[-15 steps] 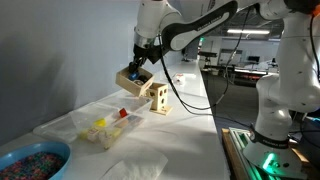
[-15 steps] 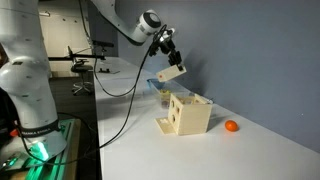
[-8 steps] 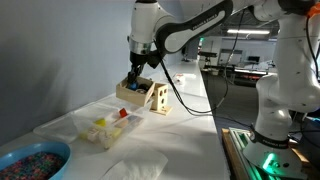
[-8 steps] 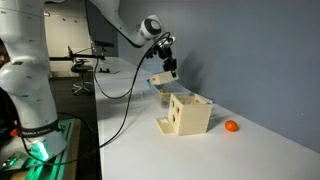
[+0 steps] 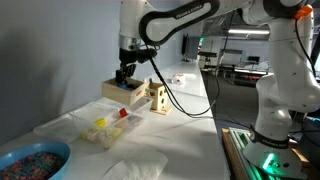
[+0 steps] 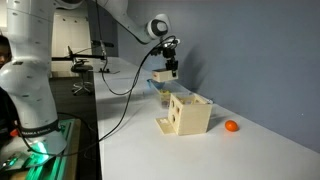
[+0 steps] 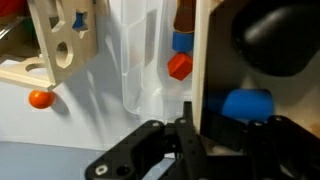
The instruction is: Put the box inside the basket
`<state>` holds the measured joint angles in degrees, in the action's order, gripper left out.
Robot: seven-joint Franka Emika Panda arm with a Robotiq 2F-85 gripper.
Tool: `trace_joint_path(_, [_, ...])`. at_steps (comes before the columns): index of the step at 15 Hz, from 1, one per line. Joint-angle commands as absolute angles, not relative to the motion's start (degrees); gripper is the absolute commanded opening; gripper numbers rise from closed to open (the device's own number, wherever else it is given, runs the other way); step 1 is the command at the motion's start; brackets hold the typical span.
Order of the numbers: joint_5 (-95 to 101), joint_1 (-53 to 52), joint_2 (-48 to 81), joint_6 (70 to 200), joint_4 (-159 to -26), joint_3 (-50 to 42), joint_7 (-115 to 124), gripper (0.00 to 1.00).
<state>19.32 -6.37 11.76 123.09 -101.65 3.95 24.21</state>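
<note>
I need to lower the small tan box (image 5: 121,90) into the whitish basket with my gripper next and release it, as the basket's open top is below my gripper.
My gripper (image 5: 124,74) is shut on one wall of the small tan box (image 5: 121,90) and holds it in the air, roughly level. It also shows in an exterior view (image 6: 170,66) with the box (image 6: 163,76) under it. In the wrist view the fingers (image 7: 186,128) clamp the box's tan wall (image 7: 198,60); the dark inside holds a blue piece (image 7: 246,103). The whitish basket (image 5: 96,137) with yellow and red pieces stands on the table, below the box and nearer the camera.
A pale wooden block with holes (image 5: 158,97) (image 6: 190,113) (image 7: 60,40) stands beside the held box. An orange ball (image 6: 231,126) (image 7: 40,98) lies past it. A blue bowl of beads (image 5: 30,160) is at the table's near end. A clear plastic tray (image 5: 60,122) lies by the basket.
The gripper has carried the box away from the wooden block, towards the basket's side. The box has gone from tilted to roughly level and sits lower.
</note>
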Motion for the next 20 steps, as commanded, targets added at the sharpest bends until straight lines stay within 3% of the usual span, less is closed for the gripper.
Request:
trace_joint_path(1, [15.7, -7.4, 16.8, 120.2, -95.3, 3.3, 25.0, 0.02])
trace_joint_path(20, [12.0, -10.9, 27.8, 121.3, -93.4, 0.7, 32.4, 0.02])
